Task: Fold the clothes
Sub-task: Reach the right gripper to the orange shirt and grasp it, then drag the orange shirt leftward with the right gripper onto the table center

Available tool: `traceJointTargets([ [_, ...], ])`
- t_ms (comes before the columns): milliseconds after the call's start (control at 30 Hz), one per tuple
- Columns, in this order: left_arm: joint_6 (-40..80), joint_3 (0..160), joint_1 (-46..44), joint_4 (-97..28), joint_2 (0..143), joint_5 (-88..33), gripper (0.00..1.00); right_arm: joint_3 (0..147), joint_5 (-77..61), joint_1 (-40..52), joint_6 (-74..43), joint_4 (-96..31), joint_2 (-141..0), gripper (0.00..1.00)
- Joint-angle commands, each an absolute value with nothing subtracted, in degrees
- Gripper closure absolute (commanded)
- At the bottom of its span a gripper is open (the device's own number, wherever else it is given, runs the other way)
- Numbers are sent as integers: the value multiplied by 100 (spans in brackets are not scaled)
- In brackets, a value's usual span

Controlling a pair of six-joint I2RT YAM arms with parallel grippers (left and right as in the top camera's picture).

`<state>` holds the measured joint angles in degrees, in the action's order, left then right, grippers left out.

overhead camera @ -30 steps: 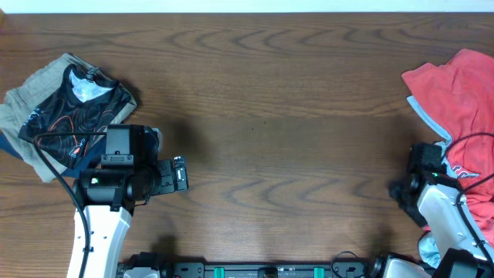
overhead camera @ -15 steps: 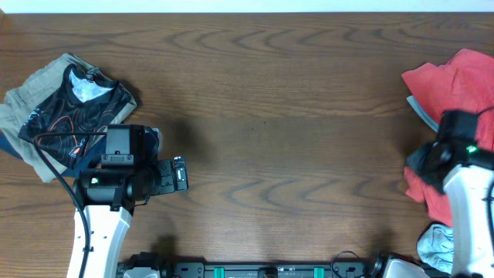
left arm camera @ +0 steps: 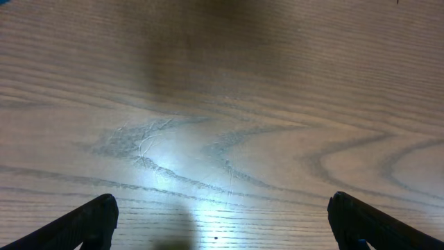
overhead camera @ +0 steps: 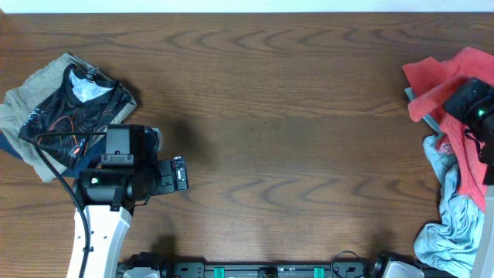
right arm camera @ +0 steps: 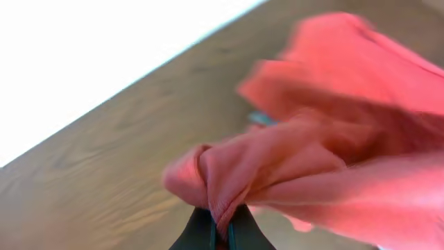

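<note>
My right gripper holds the fold, and the shirt lies bunched at the edge. It will go left in the overhead view next and let go of the fold over bare wood in the middle of the table (overhead camera: 302, 143).
The coral-red T-shirt (overhead camera: 446, 73) lies bunched at the table's far right edge, partly lifted. My right gripper (right arm camera: 222, 232) is shut on a fold of it (right arm camera: 291, 167) and holds it above the wood; in the overhead view the right gripper (overhead camera: 472, 102) sits over the shirt. A pale blue garment (overhead camera: 451, 224) trails below it at the right edge. My left gripper (overhead camera: 179, 174) is open and empty over bare wood at the lower left; its two fingertips (left arm camera: 90, 222) show wide apart in the left wrist view.
A pile of other clothes, a black printed shirt (overhead camera: 77, 108) on tan cloth (overhead camera: 23, 116), lies at the left edge just behind the left arm. The wooden table (overhead camera: 278, 131) stretches between the two piles.
My right gripper has moved up and away from the front edge, pulling the coral-red shirt with it and uncovering the pale blue garment. The left arm has not moved.
</note>
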<state>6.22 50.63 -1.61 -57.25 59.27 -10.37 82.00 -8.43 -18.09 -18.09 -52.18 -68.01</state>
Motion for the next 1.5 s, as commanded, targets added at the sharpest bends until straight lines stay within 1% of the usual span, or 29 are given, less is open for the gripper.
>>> traceJointTargets([
  [0,676,5166,-145,-5756,5948,-1055,2,8350,-3780,-1680,-375,-5054,-6707,99],
  [67,676,5166,-145,-5756,5948,-1055,2,8350,-5463,-1546,370,-4991,-6713,99],
  [133,676,5166,-145,-5756,5948,-1055,2,8350,-6641,-1400,888,-5006,-6713,97],
  [200,676,5166,-148,-5756,5948,-1055,2,8350,-7229,-1236,1208,-5070,-6713,94],
  [367,676,5166,-145,-5754,5948,-1055,2,8311,-6930,-698,1376,-5347,-6733,94],
  [667,716,5166,-148,-5553,5948,-1199,2,8265,-5502,410,1400,-5894,-7094,94],
  [800,921,5166,-148,-5448,5948,-1352,2,8265,-4965,919,1400,-6108,-7387,91],
  [867,1007,5166,-148,-5387,5948,-1422,2,8265,-4648,1144,1398,-6208,-7555,85],
  [900,1096,5166,-145,-5369,5948,-1441,2,8265,-4442,1221,1396,-6248,-7627,78],
  [967,1417,5166,-148,-5365,5948,-1459,2,8265,-3747,1321,1284,-6302,-7787,54],
  [1000,1566,5166,-148,-5347,5948,-1461,2,8265,-3398,1319,1122,-6305,-7846,49],
  [1100,1772,5162,-148,-5288,5948,-1610,2,8265,-1815,1273,82,-6307,-7977,35],
  [1167,1772,5155,-148,-5190,5948,-1962,2,8265,-893,1225,-523,-6359,-7983,22],
  [1233,1772,5153,-148,-5103,5948,-2213,2,8265,-373,1168,-856,-6414,-7968,15],
  [1333,1774,5146,-154,-5004,5968,-2416,2,8265,-231,1044,-987,-6486,-7959,6],
  [1367,1774,5144,-189,-4982,5999,-2451,2,8265,-226,989,-1011,-6521,-7959,1],
  [1467,1776,5144,-434,-4930,6171,-2467,2,8265,-30,779,-1227,-6659,-7959,1],
])
